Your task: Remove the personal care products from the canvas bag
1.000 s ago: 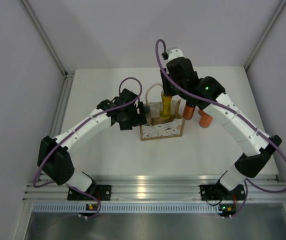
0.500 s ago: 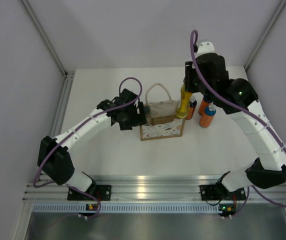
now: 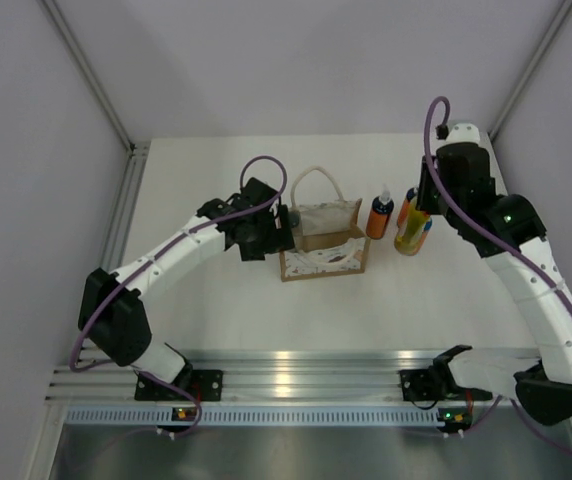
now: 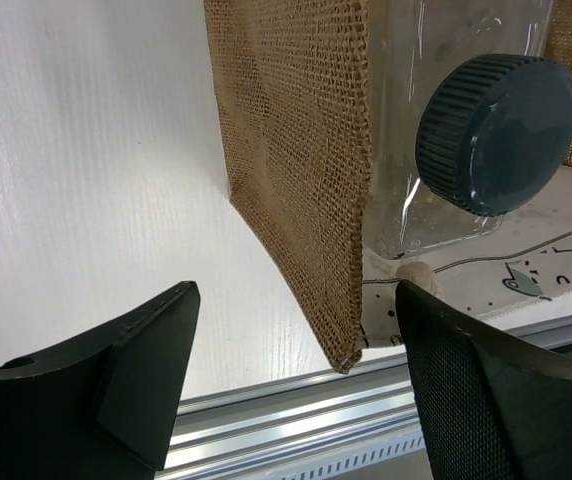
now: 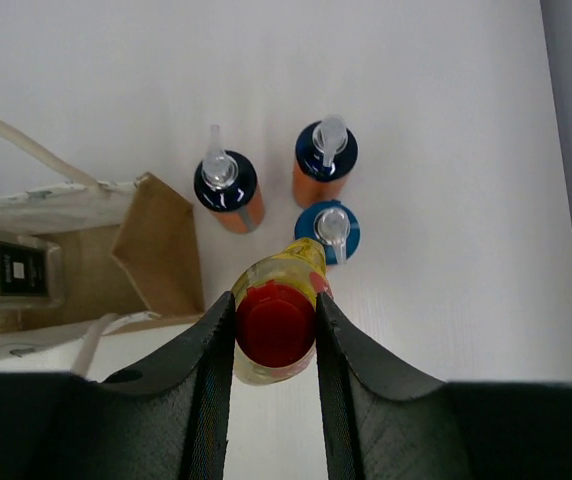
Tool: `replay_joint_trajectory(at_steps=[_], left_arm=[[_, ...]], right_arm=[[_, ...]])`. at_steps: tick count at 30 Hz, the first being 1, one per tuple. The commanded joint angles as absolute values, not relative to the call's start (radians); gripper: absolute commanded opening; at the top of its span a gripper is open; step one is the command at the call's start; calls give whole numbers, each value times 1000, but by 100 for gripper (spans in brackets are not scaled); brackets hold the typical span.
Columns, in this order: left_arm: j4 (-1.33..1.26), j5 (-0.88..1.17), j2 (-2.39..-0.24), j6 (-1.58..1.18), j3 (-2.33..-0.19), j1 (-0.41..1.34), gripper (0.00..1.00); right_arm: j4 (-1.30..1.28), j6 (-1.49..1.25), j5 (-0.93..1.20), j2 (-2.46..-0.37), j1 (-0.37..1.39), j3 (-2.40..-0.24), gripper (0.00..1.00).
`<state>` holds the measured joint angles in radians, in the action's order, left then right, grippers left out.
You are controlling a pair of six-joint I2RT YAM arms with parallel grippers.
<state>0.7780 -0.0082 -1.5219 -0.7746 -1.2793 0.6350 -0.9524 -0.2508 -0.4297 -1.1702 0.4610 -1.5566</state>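
My right gripper lowers and draws back next, and stands the amber bottle on the tabletop short of the light-blue cap, since that spot is empty.
The canvas bag (image 3: 322,238) stands mid-table, with its rope handle up. My right gripper (image 3: 414,212) is shut on the amber bottle with the red cap (image 5: 276,322) and holds it to the right of the bag, over the table beside three standing bottles. These are two orange ones with dark blue caps (image 5: 228,188) (image 5: 323,162) and one with a light-blue cap (image 5: 328,230). My left gripper (image 4: 294,302) is open at the bag's left side, its jaws on either side of the burlap wall (image 4: 301,170). The pale bottle with a dark grey cap (image 4: 494,105) is inside the bag.
The white table (image 3: 196,300) is walled in at the back and on both sides. A metal rail (image 3: 296,365) runs along the near edge. The standing bottles (image 3: 380,215) cluster close to the bag's right side.
My right gripper has lifted the amber bottle out of the bag and carried it to the right, high over the table beside the standing bottles. The left arm has stayed at the bag.
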Motion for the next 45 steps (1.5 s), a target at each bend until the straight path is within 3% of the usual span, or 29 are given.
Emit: replay_joint_trajectory(at_steps=[1,11,20,22,23,24,29,45], left_arm=[[784,-5,-1532,-752,-1315,638,84],[784,-5,-1531,-742,-1331,638,83],[810,-31,-1520,-721,-1361,637,83],[818,-34,-1516,-716,-1368,637,83],[821,-34,-1514,-715,-1371,637,83],[824,-34,-1508,-712,-1379,637,83],[839,-48,-1491,-701,-1407,637,83],[839,-74,-1416,-649,-1508,638,81]], right_arm=[[-720,-276,-385,-1079,413,-1458,0],[-510,-298,-348,-910,376,-1022,0],[-436,-296,-330,-858,376,-850,0],[-437,-293,-322,-859,376,-841,9],[-439,-291,-322,-858,376,-839,20],[-440,-291,-324,-857,374,-838,39],[-452,-282,-316,-856,376,-867,53],[-578,-256,-265,-910,376,-1146,57]])
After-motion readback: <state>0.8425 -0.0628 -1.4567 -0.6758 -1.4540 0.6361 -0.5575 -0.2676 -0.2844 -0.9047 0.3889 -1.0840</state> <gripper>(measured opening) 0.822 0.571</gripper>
